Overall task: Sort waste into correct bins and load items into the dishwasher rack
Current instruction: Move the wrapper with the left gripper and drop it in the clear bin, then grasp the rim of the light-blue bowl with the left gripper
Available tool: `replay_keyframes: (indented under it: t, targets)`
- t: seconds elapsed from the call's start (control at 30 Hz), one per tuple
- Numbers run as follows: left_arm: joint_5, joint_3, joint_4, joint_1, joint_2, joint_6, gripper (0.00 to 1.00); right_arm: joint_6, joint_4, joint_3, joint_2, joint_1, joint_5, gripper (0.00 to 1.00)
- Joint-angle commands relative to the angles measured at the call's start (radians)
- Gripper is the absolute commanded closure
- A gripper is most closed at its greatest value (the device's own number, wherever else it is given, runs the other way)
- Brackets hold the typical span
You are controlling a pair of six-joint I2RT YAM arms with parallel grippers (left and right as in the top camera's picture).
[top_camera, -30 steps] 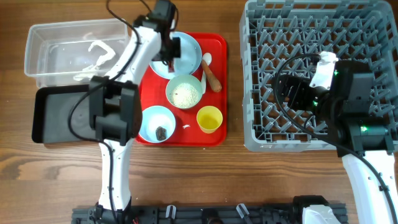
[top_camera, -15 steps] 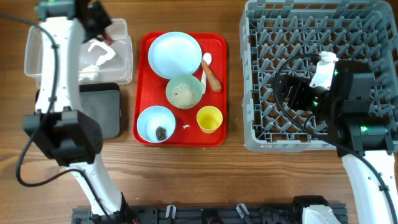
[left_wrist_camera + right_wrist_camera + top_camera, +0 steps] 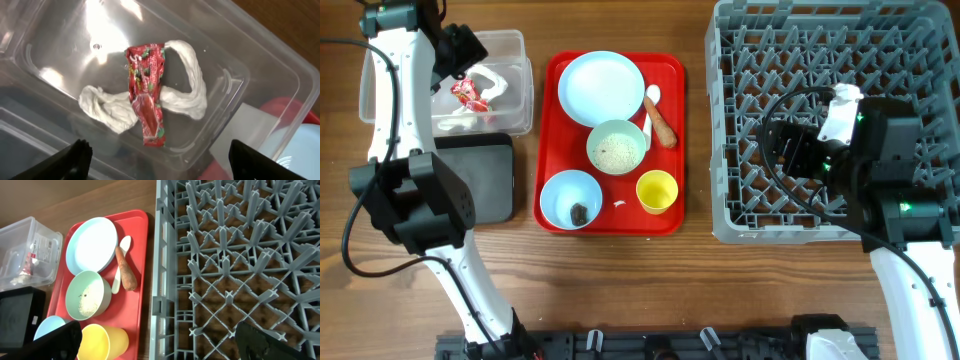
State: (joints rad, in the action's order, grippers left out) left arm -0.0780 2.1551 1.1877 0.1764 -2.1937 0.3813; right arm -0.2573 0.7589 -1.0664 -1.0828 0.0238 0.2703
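Observation:
A brown scrap is inside the bowl, so my left gripper needs to lift from the tub next, then move back and down onto the blue bowl's rim facing the cup.
My left gripper (image 3: 455, 62) (image 3: 162, 157) hangs open over the clear tub (image 3: 516, 110) (image 3: 260, 85). Nothing is between its fingers. The red-and-white wrapper (image 3: 470, 92) (image 3: 147, 95) lies in the tub on top of white paper scraps (image 3: 192, 92). The black tray (image 3: 485, 180) sits in front of the tub. On the red tray (image 3: 670, 75) stand the pale blue plate (image 3: 601, 87), a green bowl of rice (image 3: 617, 147), a blue bowl (image 3: 571, 197) with a brown scrap, the yellow cup (image 3: 657, 191), the white spoon (image 3: 650, 105) and the carrot-like stick (image 3: 662, 122). My right gripper (image 3: 785, 145) (image 3: 160, 340) is open and empty above the grey dishwasher rack (image 3: 820, 40) (image 3: 225, 255).
A small white scrap (image 3: 619, 204) lies on the red tray between the blue bowl and the cup. The left arm rises along the table's left side, over the black tray. Cables loop over the rack's middle. Bare wood separates the tray from the rack.
The left arm swung from the plate to the clear tub and its jaws opened. The wrapper now lies in the tub. The right arm has not moved.

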Motion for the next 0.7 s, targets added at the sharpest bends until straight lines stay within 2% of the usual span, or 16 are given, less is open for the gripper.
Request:
replay_keyframes:
  t: [0.0, 0.07, 0.13, 0.43, 0.67]
  targets:
    - [0.157, 0.003, 0.047, -0.002, 0.094, -0.091, 0.09, -0.007, 0.005, -0.019, -0.008, 0.007, 0.019, 0.0]
    - [0.284, 0.003, 0.099, -0.002, 0.148, -0.13, 0.07, -0.006, 0.004, -0.019, -0.008, 0.007, 0.019, 0.0]
    - [0.323, 0.003, 0.161, -0.003, 0.209, -0.132, 0.08, -0.007, 0.005, -0.019, -0.008, 0.007, 0.019, 0.0]
    - [0.278, 0.003, 0.481, -0.003, 0.431, -0.177, 0.09, -0.007, 0.005, -0.019, -0.008, 0.007, 0.019, 0.0]
    - [0.275, -0.12, 0.497, -0.094, 0.506, -0.176, 0.08, -0.008, -0.001, -0.019, -0.008, 0.007, 0.019, 0.0]
